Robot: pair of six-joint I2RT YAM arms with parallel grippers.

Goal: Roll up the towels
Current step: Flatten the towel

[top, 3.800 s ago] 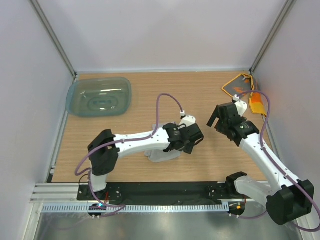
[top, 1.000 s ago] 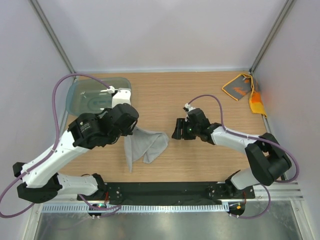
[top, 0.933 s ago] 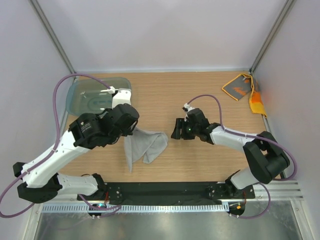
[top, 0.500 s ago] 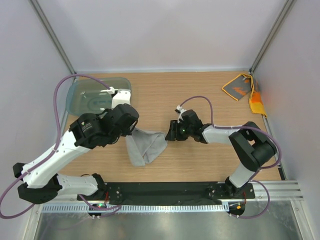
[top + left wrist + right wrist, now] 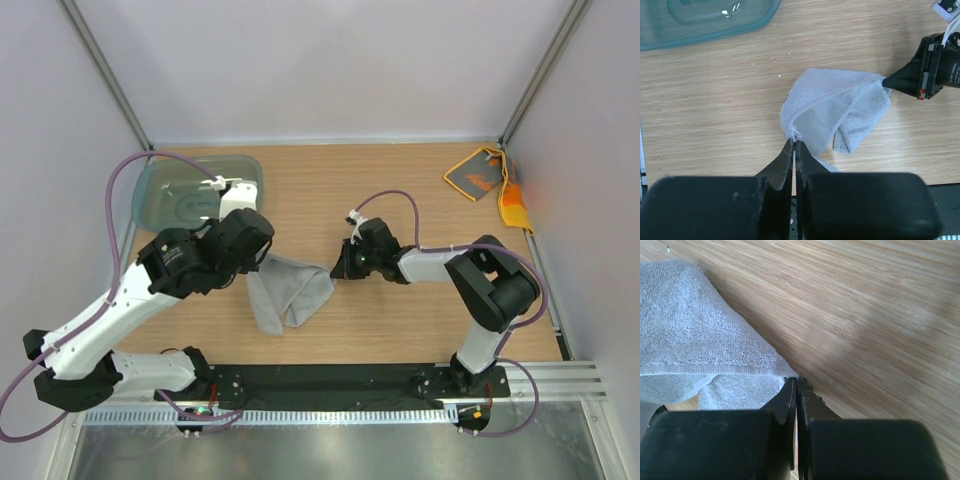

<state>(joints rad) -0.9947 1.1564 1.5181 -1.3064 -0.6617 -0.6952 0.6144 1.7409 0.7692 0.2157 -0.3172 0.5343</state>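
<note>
My right gripper will next lift its corner of the grey towel away from my left gripper. Then it will open and let that corner drop from above the table (image 5: 832, 390).
The light grey towel (image 5: 291, 293) lies crumpled on the wooden table between my two arms. My left gripper (image 5: 258, 266) is shut on its far-left corner and lifts it a little; in the left wrist view the corner (image 5: 794, 134) sits right in the closed tips (image 5: 795, 143). My right gripper (image 5: 337, 271) reaches in low from the right. It is shut on the towel's right corner (image 5: 788, 372), pinched at its tips (image 5: 796, 383). The orange towel (image 5: 481, 175), grey face up, lies flat in the far right corner, away from both grippers.
A translucent teal plastic tub (image 5: 196, 192) sits upright at the far left, just beyond my left arm. The enclosure's walls border the table (image 5: 400, 190) on the left, back and right. Bare wood shows between the grey towel and the orange one.
My right gripper slid left to the grey towel's right corner and closed on it. My left gripper closed on the towel and rose, and the towel bunched up slightly.
</note>
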